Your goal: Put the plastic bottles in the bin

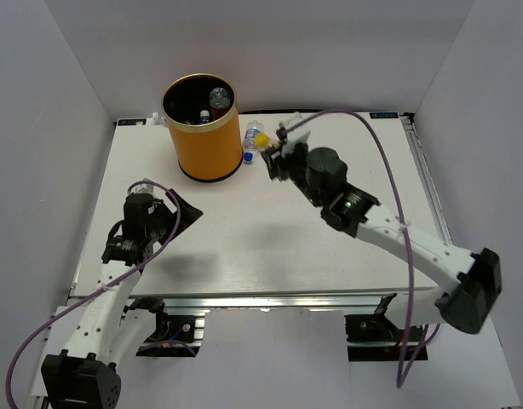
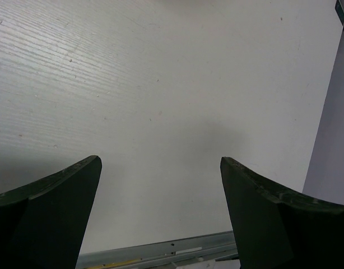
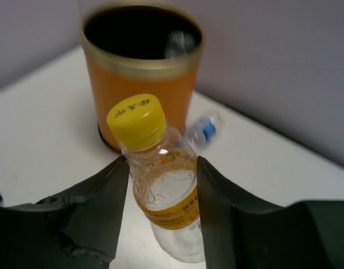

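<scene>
My right gripper needs to move up and over the bin's opening (image 1: 196, 100) (image 3: 141, 32), which is to its left in the top view, and clear the bin's rim to release the bottle.
The orange-yellow bin (image 1: 204, 146) stands at the far left-centre of the table; it also shows in the right wrist view (image 3: 139, 95). Bottles lie inside the bin (image 1: 217, 98). My right gripper (image 1: 274, 152) is just right of the bin and shut on a clear bottle with a yellow cap and yellow-orange label (image 3: 161, 179); its cap (image 1: 263, 140) points toward the bin. A clear bottle with a blue label (image 1: 250, 141) lies on the table against the bin's right side, and the right wrist view shows it blurred (image 3: 204, 129). My left gripper (image 1: 183, 213) is open and empty over bare table (image 2: 161, 168).
White walls close in the table at the back and both sides. A purple cable (image 1: 389, 162) arcs over the right arm. The table's metal front rail (image 2: 161, 255) shows below the left fingers.
</scene>
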Controlling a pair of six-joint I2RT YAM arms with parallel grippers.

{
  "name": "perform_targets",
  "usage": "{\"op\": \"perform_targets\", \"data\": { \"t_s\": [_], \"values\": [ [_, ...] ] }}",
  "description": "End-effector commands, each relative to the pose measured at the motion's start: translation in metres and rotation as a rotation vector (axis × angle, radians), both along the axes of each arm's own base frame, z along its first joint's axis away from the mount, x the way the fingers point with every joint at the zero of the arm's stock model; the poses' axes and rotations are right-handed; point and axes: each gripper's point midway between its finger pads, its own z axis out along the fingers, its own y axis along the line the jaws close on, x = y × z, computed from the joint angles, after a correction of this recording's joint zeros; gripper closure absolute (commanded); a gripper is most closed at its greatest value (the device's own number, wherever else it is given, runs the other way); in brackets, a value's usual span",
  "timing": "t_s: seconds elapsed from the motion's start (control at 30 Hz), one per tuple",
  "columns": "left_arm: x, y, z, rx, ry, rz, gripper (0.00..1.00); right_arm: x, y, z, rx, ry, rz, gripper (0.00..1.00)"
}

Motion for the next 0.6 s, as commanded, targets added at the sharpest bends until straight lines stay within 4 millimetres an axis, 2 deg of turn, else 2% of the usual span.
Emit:
{"op": "perform_targets", "data": {
  "t_s": [0.0,0.03,0.07,0.1,0.13,0.17,0.2,0.23,0.27,0.3,0.33,0.4,0.43,0.47,0.53,0.57],
  "values": [
    [0.005,0.000,0.010,-0.001,-0.036,0.006,0.02,0.004,0.053,0.138,0.299,-0.335,0.163,1.00],
    [0.006,0.001,0.011,-0.003,-0.037,0.013,0.02,0.020,0.074,0.124,0.278,-0.320,0.166,1.00],
    [0.006,0.001,0.010,-0.003,-0.034,0.019,0.02,0.024,0.076,0.157,0.329,-0.369,0.170,1.00],
    [0.006,0.002,0.011,-0.003,-0.036,0.023,0.02,0.033,0.083,0.162,0.341,-0.378,0.176,1.00],
    [0.007,0.002,0.012,-0.003,-0.039,0.026,0.02,0.046,0.105,0.148,0.334,-0.355,0.212,1.00],
    [0.007,0.003,0.012,0.001,-0.039,0.032,0.02,0.052,0.113,0.153,0.347,-0.366,0.227,1.00],
    [0.008,0.004,0.012,0.004,-0.043,0.034,0.02,0.057,0.112,0.182,0.393,-0.413,0.230,1.00],
    [0.008,0.005,0.013,0.005,-0.046,0.038,0.02,0.074,0.131,0.165,0.390,-0.399,0.237,1.00],
    [0.008,0.004,0.014,0.004,-0.046,0.035,0.02,0.079,0.137,0.169,0.423,-0.401,0.257,1.00],
    [0.008,0.004,0.014,0.005,-0.045,0.031,0.02,0.083,0.133,0.197,0.472,-0.458,0.261,1.00],
    [0.008,0.004,0.013,0.005,-0.044,0.030,0.02,0.101,0.151,0.174,0.462,-0.435,0.271,1.00],
    [0.007,0.003,0.014,0.003,-0.042,0.025,0.02,0.110,0.154,0.183,0.521,-0.481,0.286,1.00],
    [0.007,0.003,0.014,0.004,-0.042,0.026,0.02,0.120,0.162,0.175,0.536,-0.497,0.286,1.00],
    [0.007,0.003,0.013,0.005,-0.042,0.027,0.02,0.115,0.155,0.187,0.600,-0.576,0.287,1.00],
    [0.007,0.004,0.014,0.009,-0.045,0.028,0.02,0.123,0.162,0.173,0.644,-0.601,0.282,1.00],
    [0.007,0.004,0.015,0.008,-0.049,0.025,0.02,0.125,0.162,0.176,0.658,-0.611,0.280,0.96]
  ]
}}
